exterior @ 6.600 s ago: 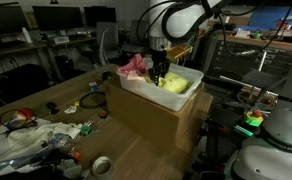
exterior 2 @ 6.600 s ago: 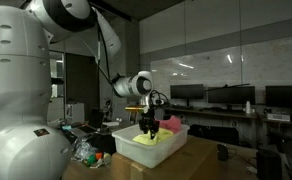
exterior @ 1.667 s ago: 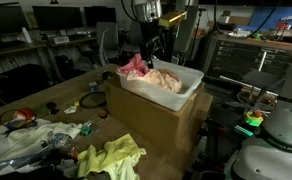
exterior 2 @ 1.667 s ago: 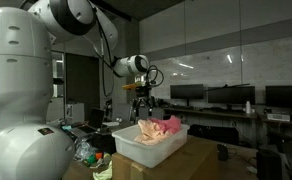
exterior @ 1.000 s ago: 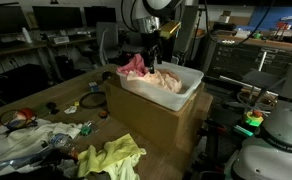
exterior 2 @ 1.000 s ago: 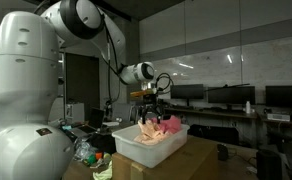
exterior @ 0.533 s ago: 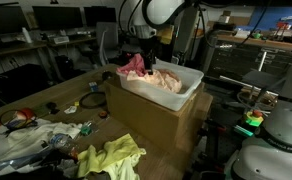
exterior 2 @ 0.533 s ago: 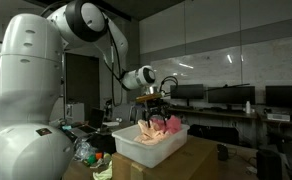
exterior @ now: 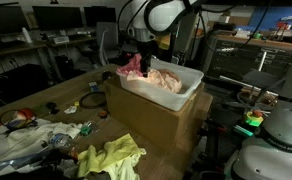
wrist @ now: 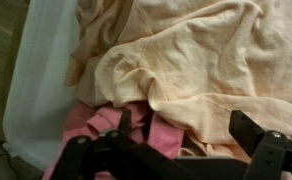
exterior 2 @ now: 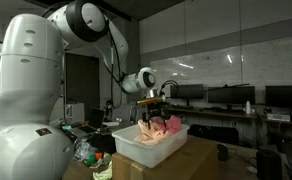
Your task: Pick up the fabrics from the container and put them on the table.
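Observation:
A peach fabric fold bunches up between my open fingers beside the pink fabric, so my gripper will move down onto it, turning slightly, and close.
A white container stands on a cardboard box and holds a peach fabric and a pink fabric. In the other exterior view the container shows both the peach fabric and the pink fabric. A yellow fabric lies on the table in front of the box. My gripper hangs open just over the container's back end. In the wrist view my gripper straddles the seam between the peach fabric and the pink fabric, with nothing held.
The cardboard box raises the container above the wooden table. A roll of tape, crumpled plastic and small clutter lie on the near side. A white robot body stands at the near corner. Desks with monitors line the back.
My gripper has come down from above the container to just over the fabrics, staying open. The yellow fabric has moved from the container to the table.

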Robot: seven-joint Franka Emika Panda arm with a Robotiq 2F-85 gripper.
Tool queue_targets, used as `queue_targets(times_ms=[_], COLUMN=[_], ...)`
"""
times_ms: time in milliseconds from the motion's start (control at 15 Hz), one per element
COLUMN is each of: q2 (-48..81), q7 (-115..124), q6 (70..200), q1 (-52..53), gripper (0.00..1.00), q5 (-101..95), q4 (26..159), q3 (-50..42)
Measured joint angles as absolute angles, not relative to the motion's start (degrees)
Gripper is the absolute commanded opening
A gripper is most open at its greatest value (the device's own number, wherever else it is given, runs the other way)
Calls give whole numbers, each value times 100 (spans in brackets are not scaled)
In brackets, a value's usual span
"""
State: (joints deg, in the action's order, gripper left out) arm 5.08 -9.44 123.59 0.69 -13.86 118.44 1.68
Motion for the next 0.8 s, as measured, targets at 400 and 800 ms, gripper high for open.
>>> queue_targets(times_ms=[400,800], q2=[527,618], q7=[-830,-437], q6=[12824,12826], q1=[68,67], gripper=[100,100], q5=[-1282,-1282], q4=[12073,12114], q3=[145,115])
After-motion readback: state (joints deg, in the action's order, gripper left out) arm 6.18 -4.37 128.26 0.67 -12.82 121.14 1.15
